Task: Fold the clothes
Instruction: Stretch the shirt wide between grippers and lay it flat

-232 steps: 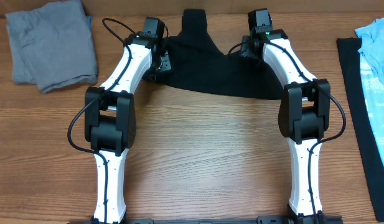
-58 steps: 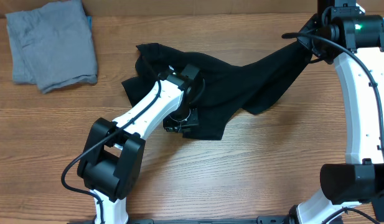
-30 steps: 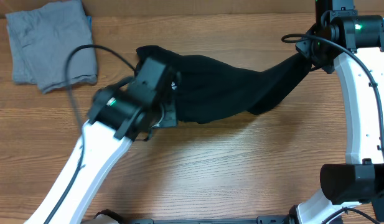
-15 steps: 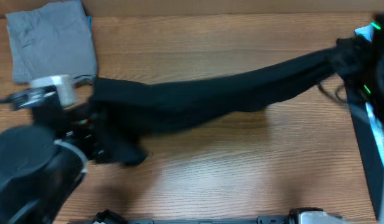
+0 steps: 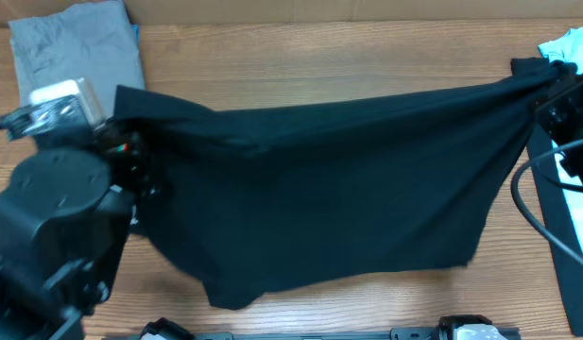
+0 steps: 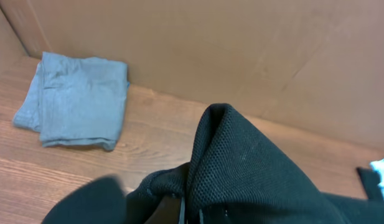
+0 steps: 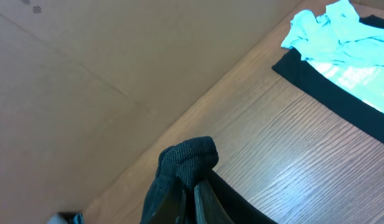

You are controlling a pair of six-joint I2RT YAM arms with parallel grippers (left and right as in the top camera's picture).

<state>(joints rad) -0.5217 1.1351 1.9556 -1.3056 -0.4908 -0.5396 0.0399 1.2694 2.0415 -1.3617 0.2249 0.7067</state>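
Note:
I need to move my left gripper outward and down next, to the bare wood beside the folded grey garment, and let go of the shirt's corner, because the shirt (image 6: 241,162) hangs in midair.
The black T-shirt (image 5: 319,189) hangs stretched in a wide sheet between my two grippers, above the table. My left gripper (image 6: 190,213) is shut on a bunched corner of the shirt (image 6: 241,162) at the left end. My right gripper (image 7: 190,200) is shut on a small bunch of the black fabric (image 7: 188,155) at the right end, with the bunch poking out above the fingertips. In the overhead view the left arm (image 5: 55,208) looms large and blurred at the left. The right arm (image 5: 570,123) is at the right edge. The shirt's logo is out of sight.
A folded grey garment (image 5: 78,42) lies at the back left, also seen from the left wrist (image 6: 79,99). A light blue garment (image 7: 341,31) lies on a black one (image 7: 328,87) at the far right (image 5: 556,236). A cardboard wall (image 6: 241,50) backs the table.
The shirt has opened from a taut narrow band into a wide hanging sheet. Both grippers keep their hold on its ends. The left arm now sits higher above the table.

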